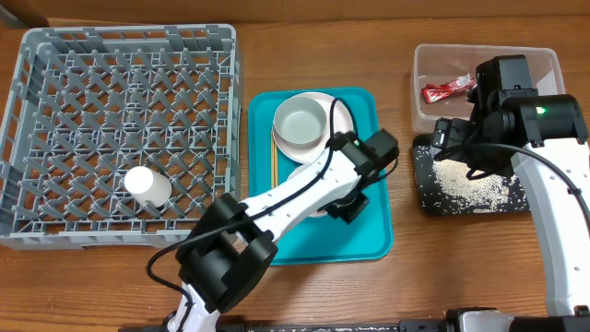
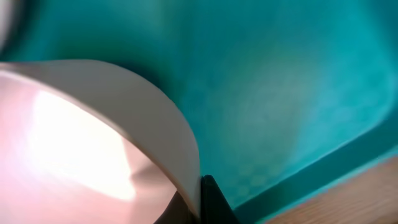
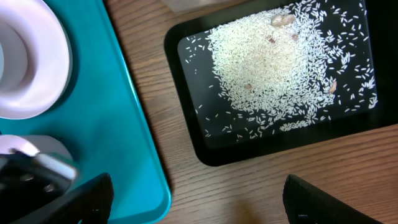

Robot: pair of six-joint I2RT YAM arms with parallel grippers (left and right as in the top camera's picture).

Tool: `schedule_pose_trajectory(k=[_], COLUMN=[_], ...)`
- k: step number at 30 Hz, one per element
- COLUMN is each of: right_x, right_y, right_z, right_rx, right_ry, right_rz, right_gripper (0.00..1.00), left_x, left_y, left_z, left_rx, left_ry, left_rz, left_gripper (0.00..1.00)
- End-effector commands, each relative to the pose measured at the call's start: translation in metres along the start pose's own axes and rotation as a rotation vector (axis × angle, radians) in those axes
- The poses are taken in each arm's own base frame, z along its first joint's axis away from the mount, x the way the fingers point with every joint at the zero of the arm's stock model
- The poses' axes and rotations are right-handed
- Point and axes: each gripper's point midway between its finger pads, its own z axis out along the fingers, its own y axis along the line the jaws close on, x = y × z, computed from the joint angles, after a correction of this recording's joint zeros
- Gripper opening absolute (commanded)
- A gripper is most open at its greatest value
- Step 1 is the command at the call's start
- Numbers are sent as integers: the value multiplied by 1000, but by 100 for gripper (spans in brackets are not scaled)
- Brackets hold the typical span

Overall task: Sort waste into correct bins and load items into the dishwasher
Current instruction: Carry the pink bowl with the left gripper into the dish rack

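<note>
I should next lift my left gripper, move it across to the left in the overhead view to the rack's empty wires beyond the white cup (image 1: 147,184) and let go of the pinkish-white bowl there.
My left gripper (image 1: 348,201) is low over the near right part of the teal tray, shut on the rim of the pinkish-white bowl (image 2: 93,143). In the left wrist view the fingers (image 2: 202,202) pinch that rim. The white plate (image 1: 343,115) holds the pale grey bowl (image 1: 302,123), with chopsticks (image 1: 274,168) beside them. The white cup (image 1: 147,184) lies in the grey dish rack (image 1: 55,55). My right gripper (image 3: 199,205) is open and empty over the black tray (image 3: 186,37) of rice grains (image 3: 273,62). The red wrapper (image 1: 449,89) lies in the clear tub (image 1: 424,65). The white scrap does not show.
The teal serving tray (image 1: 369,235) sits between the rack and the bins; its edge shows in the right wrist view (image 3: 124,124). My left arm crosses the tray's near half. Bare wooden table lies in front of the black tray.
</note>
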Motion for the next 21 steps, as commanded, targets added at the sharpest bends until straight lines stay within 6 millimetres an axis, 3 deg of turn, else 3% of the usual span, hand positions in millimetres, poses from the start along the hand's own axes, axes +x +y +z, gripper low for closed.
schedule_pose_trajectory(k=[1,3,6,7,11,12,14,15,17,21], right_x=[-8,-8,-8,-8,-8,-8,-8,-8,-8,-8], right_y=[0,0,0,0,0,0,0,0,0,0], right_z=[-10,-10,-10,-10,-10,-10,-10,-10,-10,-10], right_rx=[-2,-2,-2,-2,-2,-2,-2,-2,-2,-2], right_ry=[-43,-43,-43,-43,-43,-43,-42,-42,-43,-42], right_rz=[6,6,7,7,7,7,7,7,7,7], right_gripper=[89,89,89,89,89,89,89,89,89,89], left_x=[-29,-35,-42,-42,-33,-27,-12,-8,9,30], left_y=[21,40,86,107,152,172,215,223,260,305], left_z=[-90,-118,-153,-162,-186,-194,-201,-202,-207,-195], left_rx=[38,83,232,333,619,690,764,781,823,823], left_ry=[-242,-323,-458,-504,-645,-701,-790,-813,-914,-982], left_rz=[-42,-74,-169,-200,-218,-240,-304,-309,-340,-410], left_gripper=[4,4,4,4,4,4,4,4,4,4])
